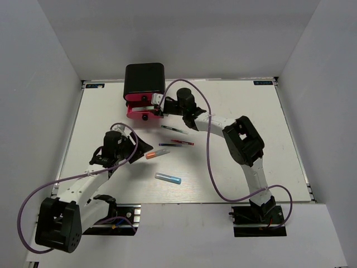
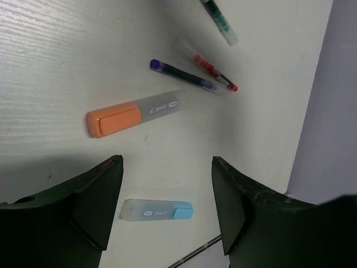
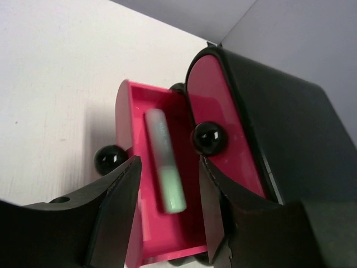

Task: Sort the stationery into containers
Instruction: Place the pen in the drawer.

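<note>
The orange marker lies crosswise to the left gripper's fingers, so the left gripper next moves to the right in the top view, turns and goes down onto the orange marker's middle (image 1: 158,153) (image 2: 138,113).
The black cabinet (image 1: 144,78) stands at the back of the table, and its pink drawer (image 1: 139,111) is pulled open. My right gripper (image 1: 159,104) hovers over that drawer. In the right wrist view the gripper (image 3: 169,162) is open, and a blurred pale-teal marker (image 3: 165,162) is inside the open drawer (image 3: 192,240), free of both fingers. My left gripper (image 1: 126,149) is open and empty, left of the orange marker (image 1: 154,153) and the blue marker (image 1: 168,178). In the left wrist view the gripper (image 2: 167,167) is above the table, with the blue marker showing between its open fingers and the orange marker (image 2: 134,114) beyond (image 2: 158,210). No eraser shows.
A green pen (image 1: 174,129), a red pen (image 1: 182,142) and a purple pen (image 1: 167,145) lie mid-table; they also show in the left wrist view as the green pen (image 2: 219,19), red pen (image 2: 212,70) and purple pen (image 2: 181,75). A shut pink drawer front (image 3: 228,111) with a black knob (image 3: 208,138) is above the open one. White walls enclose the table.
</note>
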`<state>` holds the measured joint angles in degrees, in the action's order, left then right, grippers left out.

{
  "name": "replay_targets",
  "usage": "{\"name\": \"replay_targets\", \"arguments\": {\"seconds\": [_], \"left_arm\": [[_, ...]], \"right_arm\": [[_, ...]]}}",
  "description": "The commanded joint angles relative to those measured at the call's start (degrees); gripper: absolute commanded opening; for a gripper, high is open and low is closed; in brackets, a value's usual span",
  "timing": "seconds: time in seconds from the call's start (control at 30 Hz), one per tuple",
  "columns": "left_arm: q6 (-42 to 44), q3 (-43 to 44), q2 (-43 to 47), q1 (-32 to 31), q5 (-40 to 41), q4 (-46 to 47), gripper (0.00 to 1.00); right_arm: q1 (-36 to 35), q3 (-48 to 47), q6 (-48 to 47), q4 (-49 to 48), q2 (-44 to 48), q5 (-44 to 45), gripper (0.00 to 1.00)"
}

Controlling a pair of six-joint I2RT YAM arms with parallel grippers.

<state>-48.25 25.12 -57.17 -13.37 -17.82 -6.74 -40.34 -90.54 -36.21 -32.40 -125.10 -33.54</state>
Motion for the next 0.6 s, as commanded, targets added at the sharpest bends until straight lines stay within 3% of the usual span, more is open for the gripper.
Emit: {"name": "replay_targets", "arguments": {"seconds": [0.0,0.17,0.2,0.3,0.37,0.43,0.57], "left_arm": [[2.10,2.03,-1.80,-0.26,-3.44,2.17,0.74],[13.51,6.95,-5.40,-0.26,-5.12,1.65,0.72],[15.71,7.91,-6.89,-0.78,-5.72,1.04,0.72],[25.29,11.34,-9.09,-1.39,-7.74,1.03,0.61],[32.47,13.27,-11.63,-1.40,-9.33,1.91,0.51],[36.89,15.55,-14.10,-2.02,-9.33,0.78,0.50],[46.91,19.34,-22.10,-3.85,-10.12,-2.39,0.47]], "right_arm": [[0.43,1.68,0.96,-3.98,4.42,-0.83,0.52],[1.48,7.21,3.50,-3.81,11.96,-1.96,0.40],[2.27,8.09,3.77,-2.85,12.94,-2.49,0.27],[4.38,13.54,4.74,1.28,18.91,-7.14,0.04],[5.96,18.28,4.39,4.78,22.24,-10.21,0.02],[7.37,23.79,3.16,8.49,26.90,-11.28,0.02],[10.54,31.99,2.81,11.92,32.72,-11.64,0.12]]}}
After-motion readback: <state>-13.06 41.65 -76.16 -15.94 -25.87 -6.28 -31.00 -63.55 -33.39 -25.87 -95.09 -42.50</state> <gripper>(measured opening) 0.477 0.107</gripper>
